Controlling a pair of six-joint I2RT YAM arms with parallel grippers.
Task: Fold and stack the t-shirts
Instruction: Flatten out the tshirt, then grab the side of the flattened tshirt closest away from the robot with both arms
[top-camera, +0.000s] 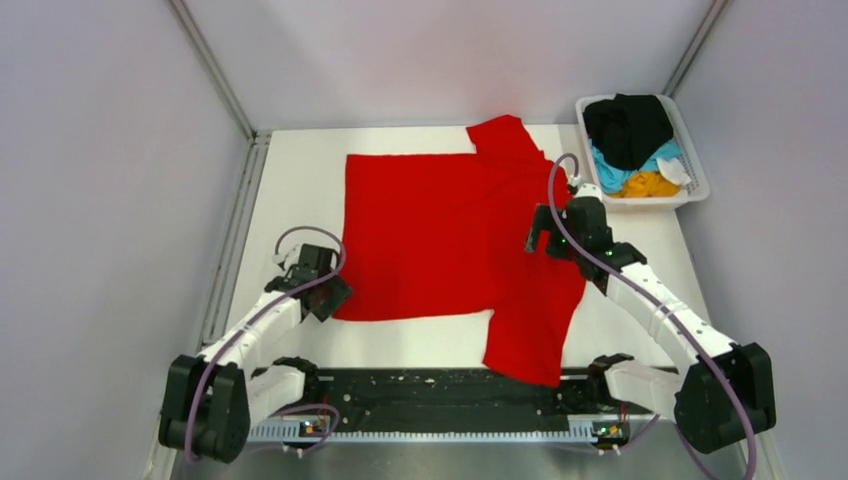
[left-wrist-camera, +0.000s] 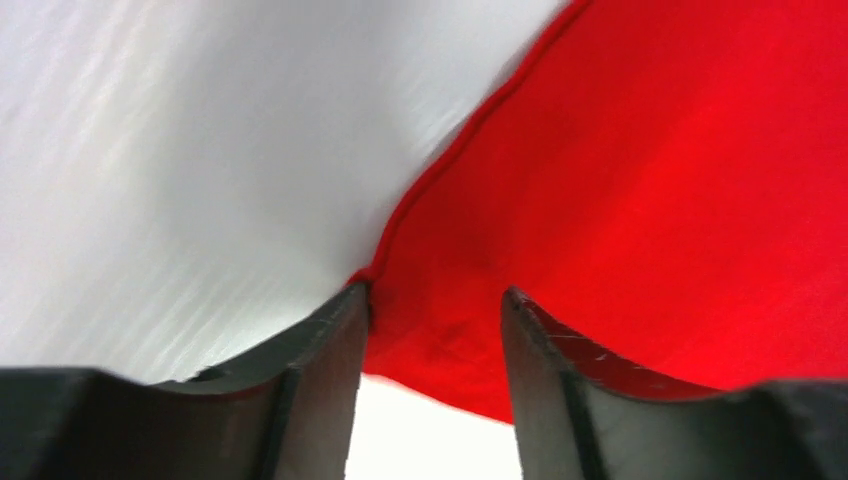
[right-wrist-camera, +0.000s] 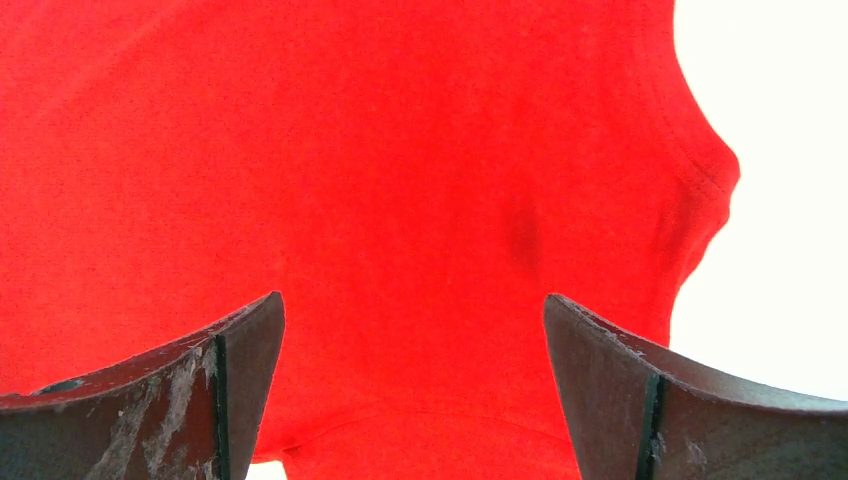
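My right gripper should next move back and down onto the middle of its cuff (top-camera: 528, 375), as the near sleeve sticks out unfolded over the table's near edge.
A bright red t-shirt (top-camera: 430, 230) lies spread flat on the white table, one sleeve at the back right and the other pointing toward the near edge. My left gripper (top-camera: 325, 297) is low at the shirt's near-left corner. In the left wrist view (left-wrist-camera: 437, 300) it is open, and the hem corner (left-wrist-camera: 420, 330) lies between the fingers, unpinched. My right gripper (top-camera: 553, 236) hovers over the shirt's right side. In the right wrist view (right-wrist-camera: 412, 300) it is wide open above red cloth (right-wrist-camera: 400, 180), near the curved edge.
A white plastic basket (top-camera: 692, 192) stands at the back right corner, holding a black shirt (top-camera: 628, 128), a light blue shirt (top-camera: 612, 172) and an orange-yellow shirt (top-camera: 648, 184). Bare white table (top-camera: 300, 180) lies left of the red shirt. Grey walls enclose the table.
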